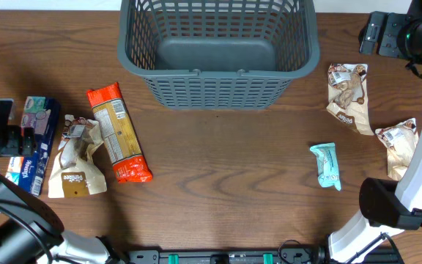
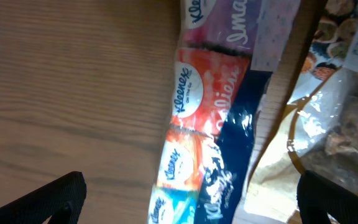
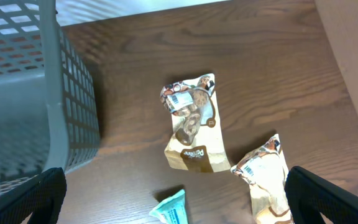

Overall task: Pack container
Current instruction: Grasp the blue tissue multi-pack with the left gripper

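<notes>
My left gripper will go down next onto the middle of the Kleenex pack below it, because the open fingers are already past both long edges of the pack.
The dark grey slotted container [image 1: 218,92] stands at the back centre with nothing in it; its wall also shows in the right wrist view [image 3: 73,106]. My left gripper [image 1: 15,139] is open over a Kleenex tissue pack [image 1: 34,147]. In the left wrist view the jaws [image 2: 191,199] stand wide on either side of the pack [image 2: 197,118] and hold nothing. My right gripper [image 1: 378,33] is open and empty, high at the back right; its jaws [image 3: 173,199] frame the snacks below.
An orange packet [image 1: 118,132] and a tan cookie bag [image 1: 79,158] lie left of centre. On the right lie two tan cookie bags [image 1: 350,95] [image 1: 399,147] and a teal bar [image 1: 327,165]; these show in the right wrist view too [image 3: 191,124] [image 3: 266,180] [image 3: 169,211].
</notes>
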`<state>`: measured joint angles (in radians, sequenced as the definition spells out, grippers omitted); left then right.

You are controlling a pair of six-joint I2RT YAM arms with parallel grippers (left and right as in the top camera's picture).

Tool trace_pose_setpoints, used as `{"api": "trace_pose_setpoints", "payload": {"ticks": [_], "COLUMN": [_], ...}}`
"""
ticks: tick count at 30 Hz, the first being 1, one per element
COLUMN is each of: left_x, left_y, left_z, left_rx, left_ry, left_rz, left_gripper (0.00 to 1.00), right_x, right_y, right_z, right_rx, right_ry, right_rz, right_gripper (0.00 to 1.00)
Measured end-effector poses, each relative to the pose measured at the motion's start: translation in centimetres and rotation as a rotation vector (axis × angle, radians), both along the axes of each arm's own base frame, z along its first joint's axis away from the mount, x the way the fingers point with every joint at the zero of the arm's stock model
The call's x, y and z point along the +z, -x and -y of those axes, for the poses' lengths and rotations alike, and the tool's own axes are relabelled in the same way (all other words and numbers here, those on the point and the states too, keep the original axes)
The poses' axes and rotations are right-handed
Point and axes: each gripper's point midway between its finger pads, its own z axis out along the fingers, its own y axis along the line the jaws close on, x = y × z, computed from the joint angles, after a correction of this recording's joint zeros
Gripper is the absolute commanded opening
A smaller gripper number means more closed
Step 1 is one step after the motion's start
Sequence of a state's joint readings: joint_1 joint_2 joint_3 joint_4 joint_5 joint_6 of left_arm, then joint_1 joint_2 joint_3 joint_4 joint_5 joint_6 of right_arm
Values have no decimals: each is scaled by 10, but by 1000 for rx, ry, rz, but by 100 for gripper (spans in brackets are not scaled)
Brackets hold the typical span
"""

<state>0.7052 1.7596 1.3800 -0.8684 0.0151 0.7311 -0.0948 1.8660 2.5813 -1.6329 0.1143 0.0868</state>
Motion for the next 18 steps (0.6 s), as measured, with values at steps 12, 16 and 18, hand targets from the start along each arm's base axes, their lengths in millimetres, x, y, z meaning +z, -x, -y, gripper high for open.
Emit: {"api": "trace_pose_setpoints", "payload": {"ticks": [12,16,18], "left_x": [-60,-82,-93], "left_y": [-7,-5,-5], "left_z": [-5,-3,-2], "left_rx": [-6,-3,6], "left_ry": [68,103,121], "left_rz": [-81,-121,-134], "left_gripper": [99,99,98], "right_x": [-1,-1,-1], "right_y": [1,1,1], "right_z": [1,0,0], "right_rx": [-2,-2,-2], "right_ry": [2,2,2], "right_rz": [-4,-5,-5], "right_gripper": [99,99,99]}}
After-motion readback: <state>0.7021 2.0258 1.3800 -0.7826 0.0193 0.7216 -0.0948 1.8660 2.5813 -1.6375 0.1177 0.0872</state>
